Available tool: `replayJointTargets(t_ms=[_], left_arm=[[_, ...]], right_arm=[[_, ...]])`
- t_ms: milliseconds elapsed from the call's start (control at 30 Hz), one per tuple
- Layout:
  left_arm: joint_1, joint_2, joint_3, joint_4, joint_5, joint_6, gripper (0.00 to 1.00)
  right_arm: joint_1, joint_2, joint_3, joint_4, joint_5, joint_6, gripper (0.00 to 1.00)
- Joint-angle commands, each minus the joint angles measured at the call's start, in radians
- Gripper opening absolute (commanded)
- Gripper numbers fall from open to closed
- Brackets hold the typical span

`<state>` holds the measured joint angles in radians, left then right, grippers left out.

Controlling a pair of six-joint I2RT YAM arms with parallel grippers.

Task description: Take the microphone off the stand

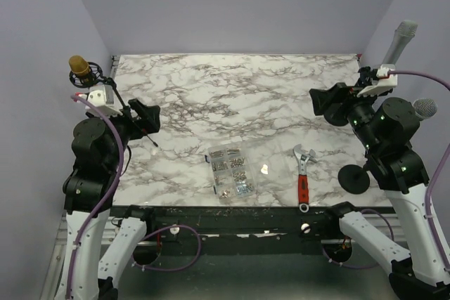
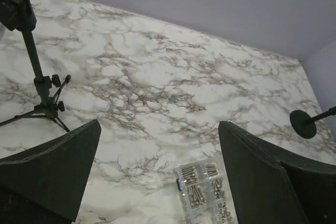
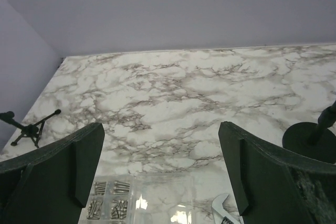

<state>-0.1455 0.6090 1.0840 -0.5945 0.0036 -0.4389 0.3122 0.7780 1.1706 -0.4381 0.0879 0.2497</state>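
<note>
The stand's swivel joint is outside the open fingers of my left gripper. My left gripper needs to turn toward the tripod next and then move outward onto that joint.
A gold microphone sits in a black shock mount atop a thin tripod stand at the table's far left corner. On the right, a grey foam-covered microphone rises behind my right arm. A silver mesh-headed microphone shows beside that arm, near a stand with a round black base. My left gripper hangs open just right of the tripod, with nothing between its fingers. My right gripper is open and empty too, left of the round-base stand.
A clear plastic box of screws lies at the table's front middle. The box's clear open lid, with light glinting on it, is beside it, and a red-handled adjustable wrench lies further right. Lilac walls close in the table on three sides.
</note>
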Motion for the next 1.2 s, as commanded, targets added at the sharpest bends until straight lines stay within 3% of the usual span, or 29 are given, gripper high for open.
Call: replayJointTargets(t_ms=[0,367,600,967,1167], left_arm=[[-0.003,0.084,0.015,-0.084,-0.113,-0.043,0.99],[0.046,0.376,0.123,-0.182,-0.418,-0.133,0.99],[0.236,0.477,0.151,-0.103,-0.342,-0.200,0.98],[0.248,0.625,0.195,0.110,-0.529,-0.146,0.99],[0.246,0.661,0.185,0.197,-0.472,-0.072,0.92]], right_arm=[[-0.005,-0.004,-0.024,0.054,-0.176,0.000,1.00],[-0.005,0.026,-0.011,0.058,-0.302,0.016,1.00],[-0.005,0.010,-0.006,0.056,-0.285,0.004,1.00],[-0.006,0.042,-0.005,0.052,-0.301,0.009,1.00],[-0.005,0.077,0.018,0.038,-0.311,0.016,1.00]])
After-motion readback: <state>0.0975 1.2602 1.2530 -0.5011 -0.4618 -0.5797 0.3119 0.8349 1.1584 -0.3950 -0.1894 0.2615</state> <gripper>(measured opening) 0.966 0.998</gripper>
